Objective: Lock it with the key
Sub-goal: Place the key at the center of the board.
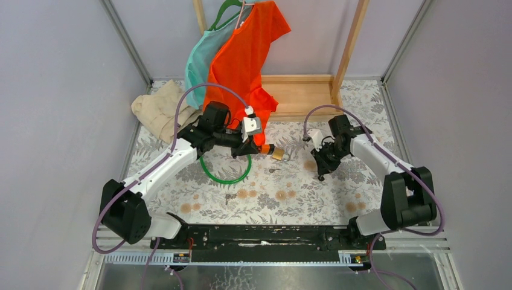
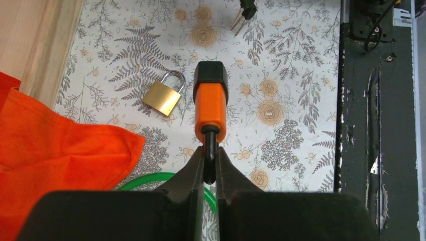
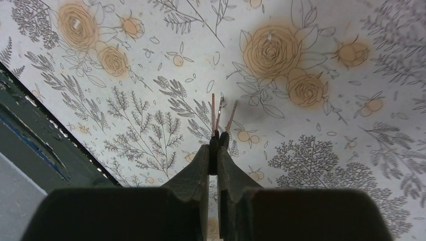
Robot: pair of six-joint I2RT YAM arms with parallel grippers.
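Observation:
My left gripper goes to the right in the top view next, then down onto the tabletop past the brass padlock, with room to release the orange padlock.
The held padlock has an orange body, a black far cap and a black end loop. My left gripper (image 2: 210,150) is shut on that loop and holds the orange padlock pointing forward above the table; they also show in the top view (image 1: 265,149). The brass padlock (image 2: 163,96) lies flat on the floral table just left of the orange padlock in the left wrist view, apart from it, and shows in the top view (image 1: 278,154). My right gripper (image 3: 215,145) is shut on a small black-headed key bunch (image 3: 219,113), its thin metal blades sticking out over the table, to the right of the brass padlock (image 1: 320,175) in the top view.
A green hoop (image 1: 226,172) lies under my left arm. An orange shirt (image 1: 241,54) and a teal garment hang on a wooden rack (image 1: 302,93) at the back. A beige cloth (image 1: 158,109) lies back left. A black rail (image 1: 259,235) runs along the near edge.

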